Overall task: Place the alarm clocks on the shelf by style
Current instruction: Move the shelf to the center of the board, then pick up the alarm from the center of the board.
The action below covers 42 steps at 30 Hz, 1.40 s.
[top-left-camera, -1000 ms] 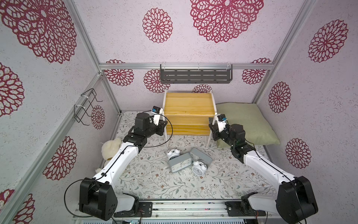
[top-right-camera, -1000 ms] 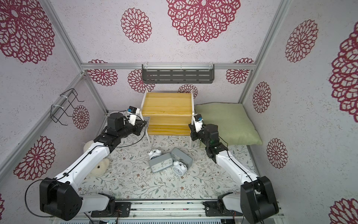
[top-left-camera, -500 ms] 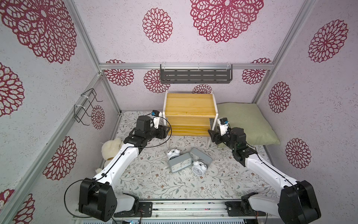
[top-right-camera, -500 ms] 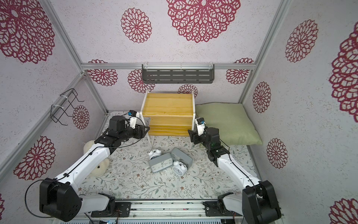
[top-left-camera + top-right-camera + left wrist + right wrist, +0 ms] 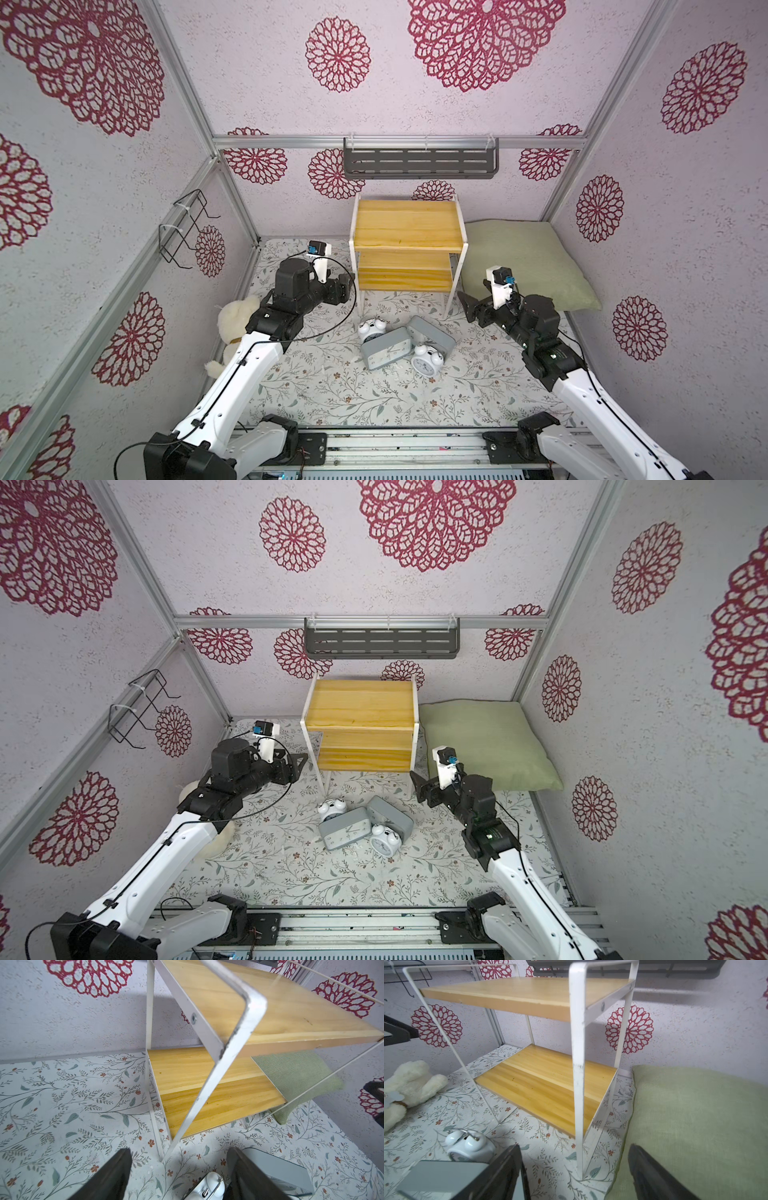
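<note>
The near end of the grey clock [image 5: 449, 343] closer to the pillow sticks out past the twin-bell clock, so my right gripper will go down and back onto that end next.
Both boards of the shelf [image 5: 406, 226] [image 5: 360, 704] at the back of the mat are bare. In front of it the alarm clocks lie in a cluster: a grey rectangular one [image 5: 387, 353] upright, dial to the front, another grey one [image 5: 432, 336] beside it, and two round white twin-bell ones [image 5: 369, 328] [image 5: 426, 362]. My left gripper [image 5: 347, 286] [image 5: 178, 1150] hangs open and empty by the shelf's left front leg, with a twin-bell clock [image 5: 207, 1188] below it. My right gripper [image 5: 468, 307] [image 5: 574, 1147] is open and empty by the right front leg.
A green pillow [image 5: 523, 266] [image 5: 695, 1126] lies right of the shelf, close to my right gripper. A white plush toy [image 5: 235, 322] [image 5: 411, 1082] sits by the left wall under my left arm. A dark slotted rack [image 5: 419, 162] and a black wire holder [image 5: 183, 232] hang on the walls.
Both grippers went from shut to open. Both arms came towards the front.
</note>
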Each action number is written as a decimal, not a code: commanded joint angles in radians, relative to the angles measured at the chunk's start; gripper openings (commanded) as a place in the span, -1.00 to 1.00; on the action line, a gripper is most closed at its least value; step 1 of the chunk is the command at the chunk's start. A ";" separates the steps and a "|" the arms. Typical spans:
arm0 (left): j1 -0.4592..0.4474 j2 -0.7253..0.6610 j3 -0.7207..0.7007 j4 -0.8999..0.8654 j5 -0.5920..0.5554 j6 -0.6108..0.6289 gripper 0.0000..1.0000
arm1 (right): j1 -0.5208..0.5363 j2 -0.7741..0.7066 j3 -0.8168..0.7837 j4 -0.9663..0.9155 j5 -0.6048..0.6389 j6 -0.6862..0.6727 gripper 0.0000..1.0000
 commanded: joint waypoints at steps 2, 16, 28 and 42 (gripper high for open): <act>-0.002 -0.044 -0.025 -0.044 -0.026 0.012 0.61 | -0.002 -0.075 -0.064 -0.096 -0.088 0.094 0.71; -0.003 -0.095 -0.061 -0.060 -0.013 0.014 0.62 | 0.153 0.007 -0.131 -0.216 -0.050 0.121 0.74; -0.002 -0.117 -0.074 -0.066 -0.012 0.014 0.63 | 0.209 0.113 -0.126 -0.187 -0.003 0.089 0.89; -0.003 -0.120 -0.083 -0.065 -0.017 0.019 0.62 | 0.221 0.199 -0.117 -0.138 0.014 0.067 0.44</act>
